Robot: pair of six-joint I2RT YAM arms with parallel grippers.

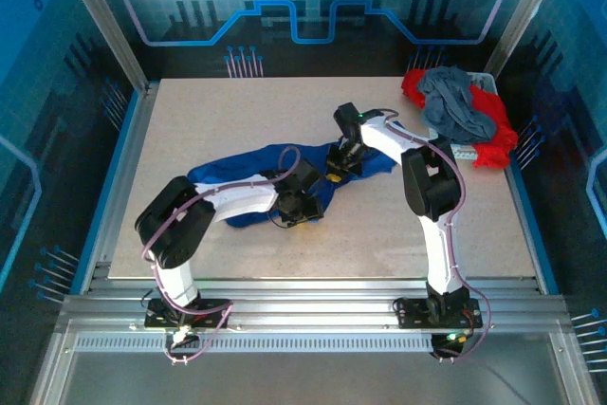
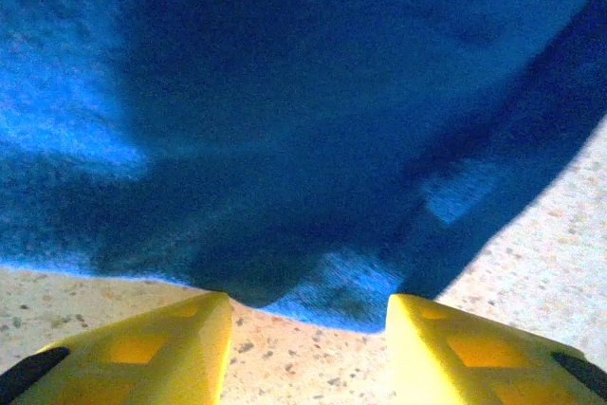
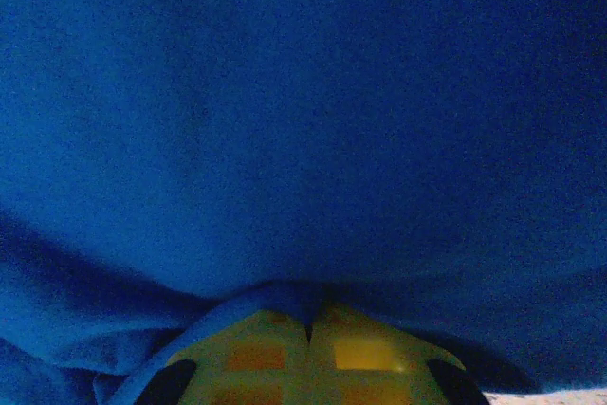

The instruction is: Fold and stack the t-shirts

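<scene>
The right gripper moves its t-shirt fold slightly back toward the base next, low over the t-shirt's near edge [image 1: 343, 184], and releases it. Bare table borders that edge.
A royal-blue t-shirt [image 1: 237, 170] lies bunched in a long strip across the middle of the table. My left gripper [image 1: 299, 204] is low at its near edge. In the left wrist view this gripper [image 2: 308, 301] is open, its yellow fingers [image 2: 180, 339] apart with the blue hem [image 2: 341, 286] just ahead of the tips and bare table between them. My right gripper [image 1: 341, 163] sits on the shirt's right part. In the right wrist view its tips [image 3: 310, 315] are shut on a fold of the blue cloth [image 3: 303, 120]. A slate-grey t-shirt [image 1: 455, 106] lies crumpled on red ones [image 1: 493, 135].
The grey and red pile sits at the table's back right corner. The speckled beige table [image 1: 237, 111] shows bare behind the blue shirt and in front of it [image 1: 379, 234]. Metal frame posts [image 1: 104, 21] and rails border the table.
</scene>
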